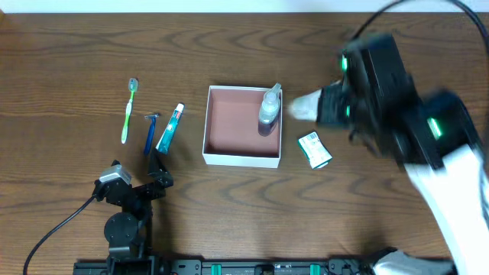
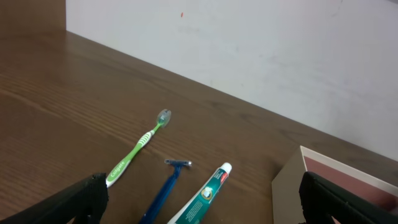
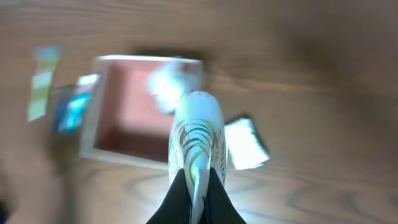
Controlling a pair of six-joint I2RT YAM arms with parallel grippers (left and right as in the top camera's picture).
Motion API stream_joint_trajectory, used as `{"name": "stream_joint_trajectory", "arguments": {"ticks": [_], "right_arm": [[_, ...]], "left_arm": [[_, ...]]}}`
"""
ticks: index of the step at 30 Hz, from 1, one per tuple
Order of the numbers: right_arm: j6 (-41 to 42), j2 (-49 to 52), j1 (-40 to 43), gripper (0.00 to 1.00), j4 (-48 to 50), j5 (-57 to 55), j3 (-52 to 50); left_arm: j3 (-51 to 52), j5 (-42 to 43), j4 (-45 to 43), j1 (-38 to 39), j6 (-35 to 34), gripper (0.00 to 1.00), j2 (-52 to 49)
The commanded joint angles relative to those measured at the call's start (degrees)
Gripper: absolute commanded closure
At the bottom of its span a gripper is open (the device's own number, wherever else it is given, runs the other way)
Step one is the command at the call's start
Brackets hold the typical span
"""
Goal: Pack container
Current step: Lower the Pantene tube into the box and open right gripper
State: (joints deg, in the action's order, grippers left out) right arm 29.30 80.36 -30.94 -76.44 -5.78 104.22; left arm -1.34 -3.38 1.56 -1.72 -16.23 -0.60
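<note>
My right gripper moves over the container (image 1: 215, 126) and down next. It releases the white tube in the container's near corner by the bottle, where the container's bottom is bare.
The container (image 1: 215, 126), a shallow square box with white walls and a reddish-pink inside, sits mid-table with a clear bottle (image 1: 269, 107) in its right side. It also shows in the right wrist view (image 3: 99, 106) and at the edge of the left wrist view (image 2: 292, 186). My right gripper (image 1: 325, 107) is shut on a white tube with green lines (image 3: 196, 134), held above the table just right of the container. My left gripper (image 2: 199, 199) is open and empty, near the front left, facing a toothpaste tube (image 2: 202, 199), a blue razor (image 2: 166, 186) and a green toothbrush (image 2: 140, 146).
A small green and white packet (image 1: 314, 149) lies on the table right of the container, under the right arm. The toothbrush (image 1: 129, 111), razor (image 1: 150, 131) and toothpaste (image 1: 170, 127) lie in a row left of the container. A cable runs from the left arm's wrist.
</note>
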Motion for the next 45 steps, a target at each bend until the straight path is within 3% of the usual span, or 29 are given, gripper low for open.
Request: {"name": "stream_joint_trajectory", "arguments": {"ticks": [1, 8, 24, 39, 45], "right_arm": [[0.48, -1.38, -5.2, 0.98, 0.92, -2.49, 0.72], [0.87, 3.63, -10.38, 0.99, 3.48, -2.78, 0.7], [0.85, 22.03, -10.14, 0.99, 4.44, -3.39, 0.7], [0.63, 27.78, -5.99, 0.99, 4.85, -1.16, 0.63], [0.63, 27.78, -5.99, 0.85, 4.87, -1.25, 0.63]], "left_arm": [[1.09, -1.53, 2.25, 0.2, 0.98, 0.02, 0.0], [1.09, -1.53, 2.25, 0.2, 0.98, 0.02, 0.0], [1.09, -1.53, 2.25, 0.2, 0.98, 0.02, 0.0], [1.09, -1.53, 2.25, 0.2, 0.98, 0.02, 0.0], [1.09, -1.53, 2.25, 0.2, 0.98, 0.02, 0.0]]}}
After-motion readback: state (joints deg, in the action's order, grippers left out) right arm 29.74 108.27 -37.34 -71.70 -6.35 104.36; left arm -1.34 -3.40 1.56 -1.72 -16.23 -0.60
